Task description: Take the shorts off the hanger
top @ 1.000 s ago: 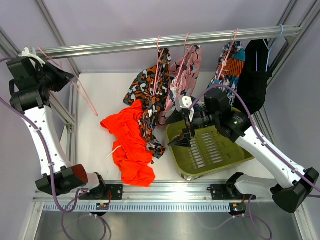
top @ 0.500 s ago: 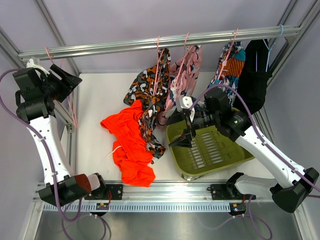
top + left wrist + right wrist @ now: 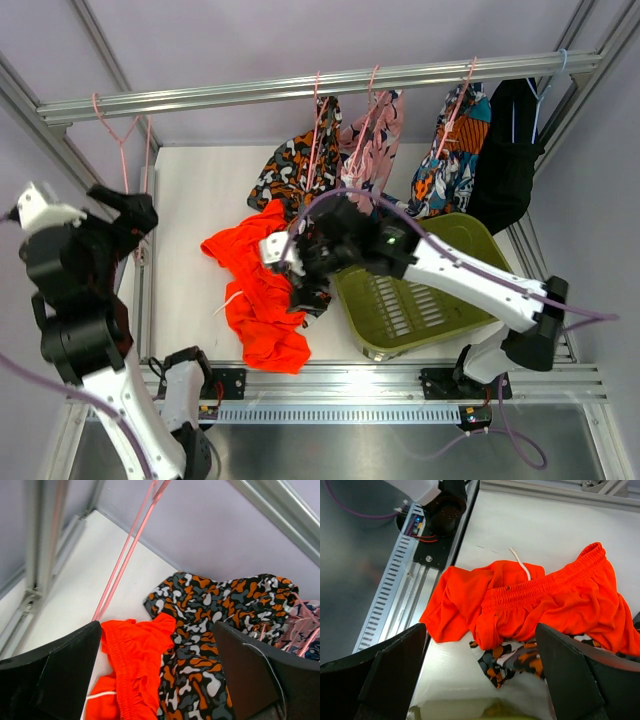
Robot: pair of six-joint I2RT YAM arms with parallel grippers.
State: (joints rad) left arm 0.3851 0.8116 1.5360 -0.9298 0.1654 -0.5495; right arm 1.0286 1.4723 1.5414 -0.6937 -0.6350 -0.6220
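My right gripper moves to the left in the top view next and lowers onto the near end of the shorts' gathered waistband (image 3: 262, 314) (image 3: 499, 598), which lies uncovered on top.
The bright orange-red shorts (image 3: 258, 290) lie crumpled on the white table, free of the hanger. In the wrist views the shorts (image 3: 127, 660) (image 3: 545, 605) show a gathered waist and a white drawstring. The thin pale-pink hanger (image 3: 122, 150) hangs bare by its hook from the left end of the rail; in the left wrist view the hanger (image 3: 127, 555) shows as two slim rods. My left gripper (image 3: 133, 225) stands open and empty just below it. My right gripper (image 3: 298, 268) hovers open over the shorts' right edge, with nothing between its fingers (image 3: 395, 675).
A black-orange-white patterned garment (image 3: 300, 170) hangs from the rail (image 3: 250, 90) and drapes onto the table beside the shorts. A pink floral garment (image 3: 378, 135) and darker clothes (image 3: 505, 150) hang further right. A green tub (image 3: 470, 245) sits at the front right.
My left gripper opened and let go of the hanger, which now hangs on the rail; the left arm drew back. My right arm swung left from over the tub to over the shorts.
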